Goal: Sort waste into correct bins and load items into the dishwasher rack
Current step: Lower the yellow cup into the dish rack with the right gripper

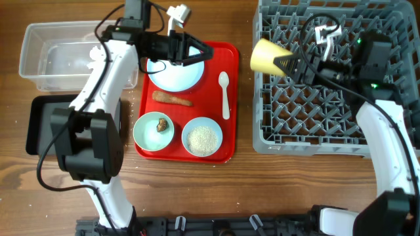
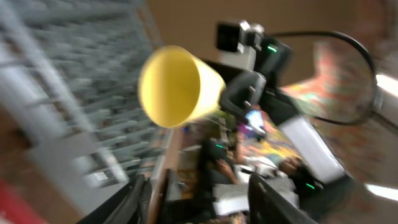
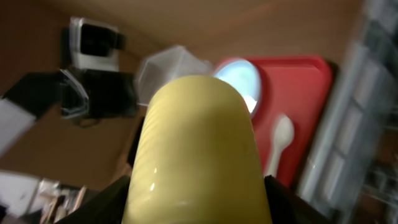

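Observation:
The rack's near tray-side corner lies below and back, so next my right gripper should tilt, lower and move back to release the cup there.
My right gripper is shut on the small yellow cup, holding it on its side over the left edge of the grey dishwasher rack. The cup fills the right wrist view and shows blurred in the left wrist view. My left gripper is open and empty above the pale blue plate on the red tray. Also on the tray are the white spoon, the orange-brown stick, a bowl with a brown lump and a bowl of rice. The wrapper is out of view.
The clear tub stands at the far left with something white inside by my left arm. The black tray lies in front of it, partly under that arm. Rice grains are scattered beside the red tray.

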